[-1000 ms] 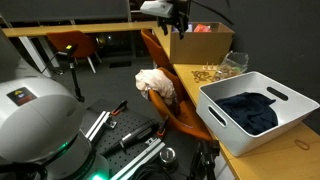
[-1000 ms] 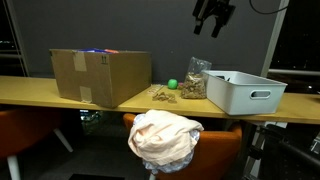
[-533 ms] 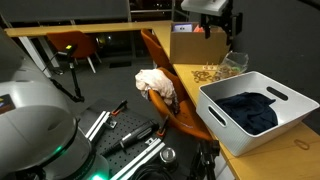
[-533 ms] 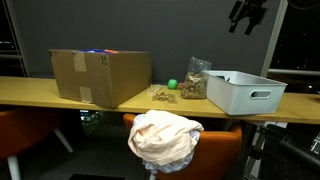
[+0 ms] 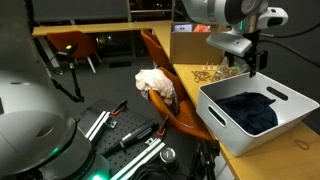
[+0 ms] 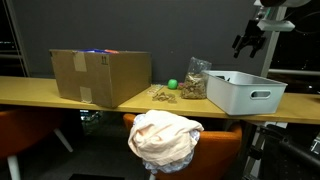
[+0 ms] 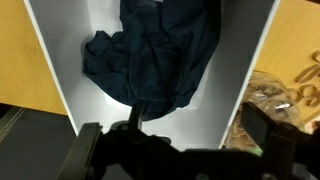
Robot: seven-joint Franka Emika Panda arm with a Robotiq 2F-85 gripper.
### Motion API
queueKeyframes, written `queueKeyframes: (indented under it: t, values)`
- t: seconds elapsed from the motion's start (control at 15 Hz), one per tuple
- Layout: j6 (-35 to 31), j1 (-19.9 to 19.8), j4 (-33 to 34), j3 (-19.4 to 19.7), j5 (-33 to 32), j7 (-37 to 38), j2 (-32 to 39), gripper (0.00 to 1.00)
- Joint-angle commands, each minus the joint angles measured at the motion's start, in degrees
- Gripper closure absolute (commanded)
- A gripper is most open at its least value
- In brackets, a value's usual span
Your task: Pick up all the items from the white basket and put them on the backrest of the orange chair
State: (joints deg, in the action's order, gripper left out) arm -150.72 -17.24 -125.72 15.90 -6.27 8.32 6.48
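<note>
I should lower my open gripper between the basket's sides onto the top of the garment and close, because the dark blue garment [image 5: 249, 109] lies crumpled low inside the basket.
The white basket [image 5: 290, 122] stands on the wooden table and holds a dark blue garment [image 5: 249, 109]. In the wrist view the garment [image 7: 155, 55] lies crumpled in the far part of the basket [image 7: 256, 62]. My gripper [image 5: 252, 63] hangs open and empty above the basket's far end; it also shows in an exterior view [image 6: 250, 42], above the basket [image 6: 240, 93]. In the wrist view its fingers [image 7: 271, 137] stand wide apart over the basket floor. A cream cloth [image 5: 155, 82] is draped over the backrest of the orange chair [image 5: 185, 112]; it also shows in an exterior view [image 6: 165, 138].
A cardboard box [image 6: 100, 75] stands on the table [image 6: 40, 92], also seen behind the gripper [image 5: 200, 42]. A clear bag of brownish bits [image 6: 195, 80], scattered bits [image 6: 160, 95] and a green ball [image 6: 172, 85] lie beside the basket. Another orange chair [image 5: 70, 45] stands behind.
My gripper has moved from high up across to over the basket and come down lower. It stays open and empty. The garment and cream cloth have not moved.
</note>
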Motion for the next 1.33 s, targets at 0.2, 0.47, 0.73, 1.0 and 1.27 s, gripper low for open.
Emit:
queueKeyframes:
  t: [0.2,0.47,0.73,1.0,1.27]
  values:
    - [-9.9,0.7,9.7,3.0,0.8,4.4,17.3,0.00]
    - [-12.3,-0.2,15.2,2.5,3.5,4.1,26.0,0.00]
    - [-13.3,-0.8,20.4,1.4,6.4,3.6,33.6,0.00]
    - [-13.2,-2.1,26.5,-0.2,8.9,2.4,39.2,0.00]
    - [-13.7,-3.2,29.8,-2.0,10.7,1.5,40.7,0.28]
